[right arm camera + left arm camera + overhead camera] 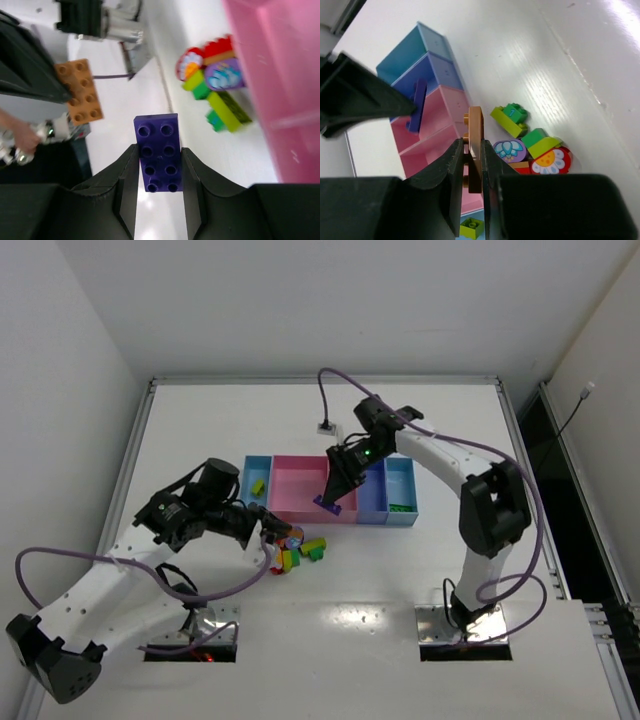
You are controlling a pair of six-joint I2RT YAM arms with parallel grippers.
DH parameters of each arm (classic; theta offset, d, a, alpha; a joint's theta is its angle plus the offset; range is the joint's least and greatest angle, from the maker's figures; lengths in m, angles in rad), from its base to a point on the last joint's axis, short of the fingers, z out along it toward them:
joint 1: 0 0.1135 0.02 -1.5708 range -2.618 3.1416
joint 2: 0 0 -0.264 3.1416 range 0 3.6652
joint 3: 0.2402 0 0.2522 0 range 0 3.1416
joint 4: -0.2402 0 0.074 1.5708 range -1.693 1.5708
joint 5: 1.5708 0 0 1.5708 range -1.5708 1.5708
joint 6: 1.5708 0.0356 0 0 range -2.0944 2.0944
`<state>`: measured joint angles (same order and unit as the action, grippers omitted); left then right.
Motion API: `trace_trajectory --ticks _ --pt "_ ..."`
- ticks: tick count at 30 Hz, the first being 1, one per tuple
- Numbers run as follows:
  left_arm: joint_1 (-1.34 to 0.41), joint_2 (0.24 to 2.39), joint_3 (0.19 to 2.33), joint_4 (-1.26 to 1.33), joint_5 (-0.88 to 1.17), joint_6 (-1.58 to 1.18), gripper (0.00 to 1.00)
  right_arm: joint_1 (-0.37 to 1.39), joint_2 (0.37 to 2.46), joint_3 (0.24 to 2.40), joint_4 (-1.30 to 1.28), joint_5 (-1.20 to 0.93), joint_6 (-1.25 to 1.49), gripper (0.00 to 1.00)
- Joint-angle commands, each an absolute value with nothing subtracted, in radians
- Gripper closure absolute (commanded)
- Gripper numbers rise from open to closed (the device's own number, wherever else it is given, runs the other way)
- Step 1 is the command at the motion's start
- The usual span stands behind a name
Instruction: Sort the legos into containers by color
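I need to move my right gripper toward the right in the top view, over the dark blue bin, and let go of the purple plate there, because their colors nearly match.
My left gripper is shut on an orange studded plate, held on edge just above the loose legos. In that pile I see a lime and green brick, a purple rounded piece and a red flower piece. My right gripper is shut on a dark purple plate, held over the front edge of the containers near the narrow pink bin. A lime brick lies in the left light blue bin. A green brick lies in the right light blue bin.
The two grippers are close together, the orange plate showing just beyond the purple one. The small cabled camera on my right wrist shows above the bins. Raised rails border the table's sides and back.
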<state>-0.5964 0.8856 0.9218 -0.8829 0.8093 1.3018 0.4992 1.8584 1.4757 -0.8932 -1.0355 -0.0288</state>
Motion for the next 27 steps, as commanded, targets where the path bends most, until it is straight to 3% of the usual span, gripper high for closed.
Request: trace_trajectory --ticks 1,12,27 --pt "-0.607 0.891 0.919 -0.703 0.801 1.132 1.0 0.436 1.781 1.399 -0.83 -0.921 0.029 1.0" --pt "-0.607 0.928 0.919 -0.606 0.761 0.997 1.0 0.316 1.663 1.273 -0.649 -0.665 0.268 1.0" --pt "-0.607 0.995 0.93 -0.477 0.701 0.887 1.0 0.327 1.663 1.292 -0.617 -0.227 0.428 1.0"
